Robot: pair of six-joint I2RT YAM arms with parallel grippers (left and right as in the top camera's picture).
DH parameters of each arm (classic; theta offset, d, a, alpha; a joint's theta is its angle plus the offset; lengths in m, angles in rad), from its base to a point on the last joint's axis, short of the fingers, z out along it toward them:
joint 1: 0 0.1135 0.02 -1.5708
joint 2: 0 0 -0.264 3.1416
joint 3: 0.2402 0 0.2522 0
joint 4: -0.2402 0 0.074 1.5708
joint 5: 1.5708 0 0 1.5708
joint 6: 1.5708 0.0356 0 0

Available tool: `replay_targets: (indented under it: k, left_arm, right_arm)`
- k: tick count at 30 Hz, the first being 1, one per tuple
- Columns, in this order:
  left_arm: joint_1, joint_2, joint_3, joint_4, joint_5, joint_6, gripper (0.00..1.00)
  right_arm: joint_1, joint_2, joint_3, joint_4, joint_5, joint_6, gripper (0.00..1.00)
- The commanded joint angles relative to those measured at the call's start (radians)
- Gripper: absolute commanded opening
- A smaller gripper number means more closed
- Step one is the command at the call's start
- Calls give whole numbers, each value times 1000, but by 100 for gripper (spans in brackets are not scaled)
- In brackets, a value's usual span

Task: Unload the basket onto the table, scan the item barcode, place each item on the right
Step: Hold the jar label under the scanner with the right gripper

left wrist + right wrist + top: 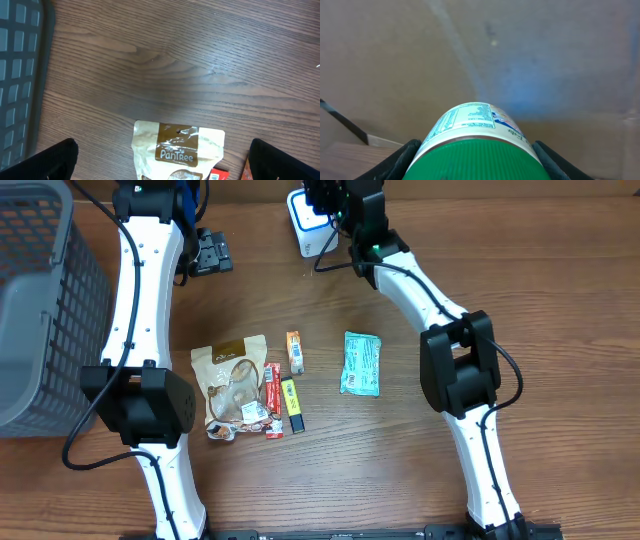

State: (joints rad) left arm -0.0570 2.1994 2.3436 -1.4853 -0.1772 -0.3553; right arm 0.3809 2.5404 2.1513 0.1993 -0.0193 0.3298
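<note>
I should next move my right gripper back, aside and down to release the jar [479,131], because the clear tabletop is below it and to its right in the overhead view.
The item is a jar [479,131] with a green ribbed lid and a white printed label. My right gripper [477,157] is shut on it, one black finger on each side just below the lid. The jar points at a brown surface with a faint blue glow. I cannot make out a barcode among the label print. Overhead, the right gripper [328,208] is at the table's far edge beside a white and blue scanner [301,228], and the jar is hidden there. My left gripper [212,252] is open and holds nothing; its fingers [42,162] stand wide apart above the table.
A grey mesh basket [40,300] stands at the left. On the table lie a brown PanTree pouch [232,375], an orange bar [294,350], a red bar [273,385], a yellow bar [292,402] and a teal packet [361,363].
</note>
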Motion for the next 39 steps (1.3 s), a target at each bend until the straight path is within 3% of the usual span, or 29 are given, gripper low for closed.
replay_targets:
  k: [1,20,39]
  left_arm:
    - [2,-8,1,0,-13,23,100]
    - [2,-8,1,0,-13,23,100]
    - [2,-8,1,0,-13,23,100]
  right_arm:
    - [12,39,15,43,-1,10,37]
    - [12,71,15,117,33,3,41]
    - [16,71,14,71,44,3,42]
